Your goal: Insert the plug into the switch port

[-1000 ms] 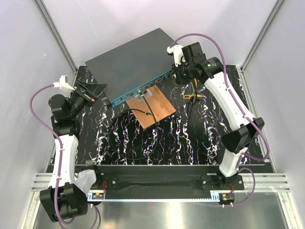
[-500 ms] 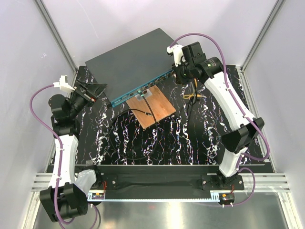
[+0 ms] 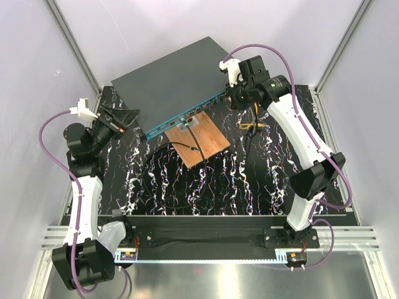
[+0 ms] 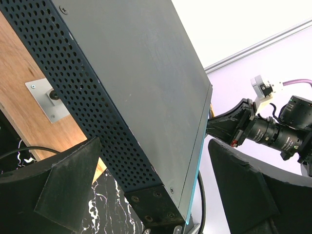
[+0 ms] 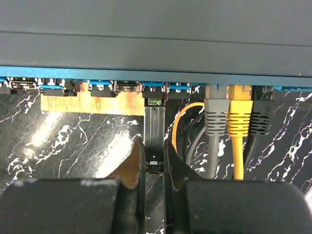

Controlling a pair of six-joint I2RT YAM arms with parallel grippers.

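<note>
My right gripper should next push the plug outward into the switch's teal port side, then open, as much of the plug is still outside the port.
The switch is a flat dark grey box at the back of the table, with its teal port face turned toward the arms. My right gripper is at the right end of that face, shut on the plug, a narrow black bar. The fingers press both sides of the plug. Its tip reaches the port row of the switch, between blue-edged ports. How deep it sits is hidden. My left gripper is open, with a finger on either side of the left corner of the switch.
Grey, yellow and black cables sit in ports just right of the plug. A copper-brown board lies in front of the switch, with a black cable loop on the marbled table. A small yellow object lies below the right gripper.
</note>
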